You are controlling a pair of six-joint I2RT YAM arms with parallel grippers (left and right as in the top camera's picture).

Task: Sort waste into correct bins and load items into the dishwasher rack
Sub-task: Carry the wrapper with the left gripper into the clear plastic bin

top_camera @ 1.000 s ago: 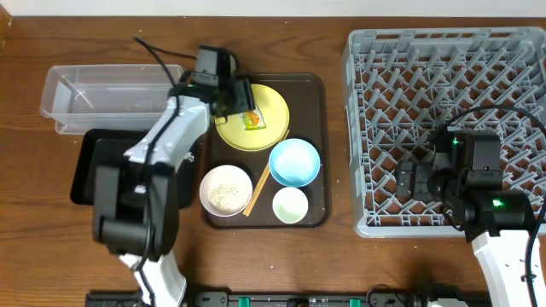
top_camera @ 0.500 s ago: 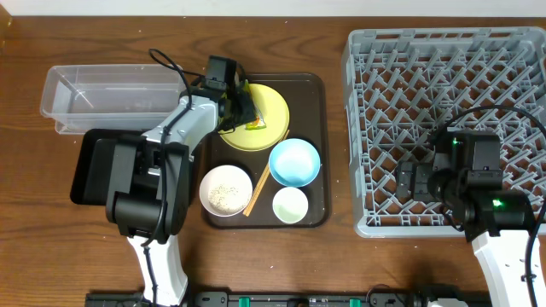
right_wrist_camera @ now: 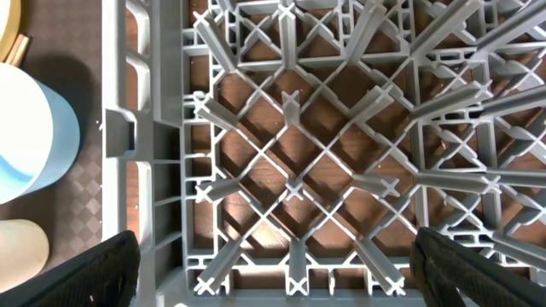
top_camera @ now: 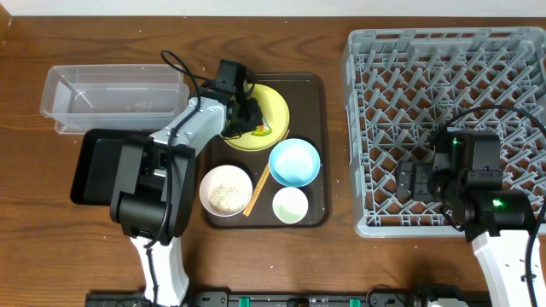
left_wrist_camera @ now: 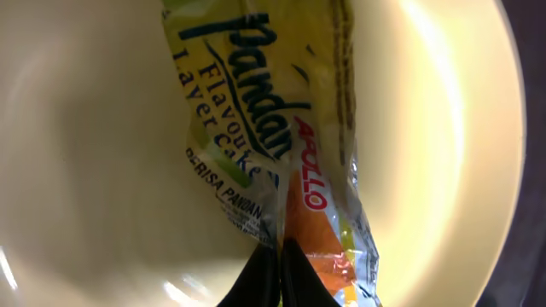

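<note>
The robot's left gripper will next rise off the plate (top_camera: 275,107), swing to the left in the overhead view and release the wrapper inside the open clear tub.
A green-and-orange snack wrapper (left_wrist_camera: 256,128) lies on the round yellow plate (top_camera: 275,107). My left gripper (left_wrist_camera: 280,275) is shut on the wrapper's lower end, its two black fingertips (left_wrist_camera: 256,286) pressed together with the film pinched between them. From overhead, the left gripper (top_camera: 247,115) sits over the plate's left half and hides most of the wrapper (top_camera: 261,130). My right gripper (right_wrist_camera: 286,273) hangs open and empty over the near-left part of the grey dishwasher rack (right_wrist_camera: 290,153), also seen from above (top_camera: 408,182).
A brown serving tray (top_camera: 311,85) carries the plate, a white bowl (top_camera: 225,189) of rice crumbs, a light blue bowl (top_camera: 294,162), a pale cup (top_camera: 290,205) and chopsticks (top_camera: 258,189). A clear tub (top_camera: 111,94) and black tray (top_camera: 94,166) stand left. The rack (top_camera: 444,60) fills the right.
My left gripper has slid right over the plate and closed from open onto the wrapper. The right arm has not moved.
</note>
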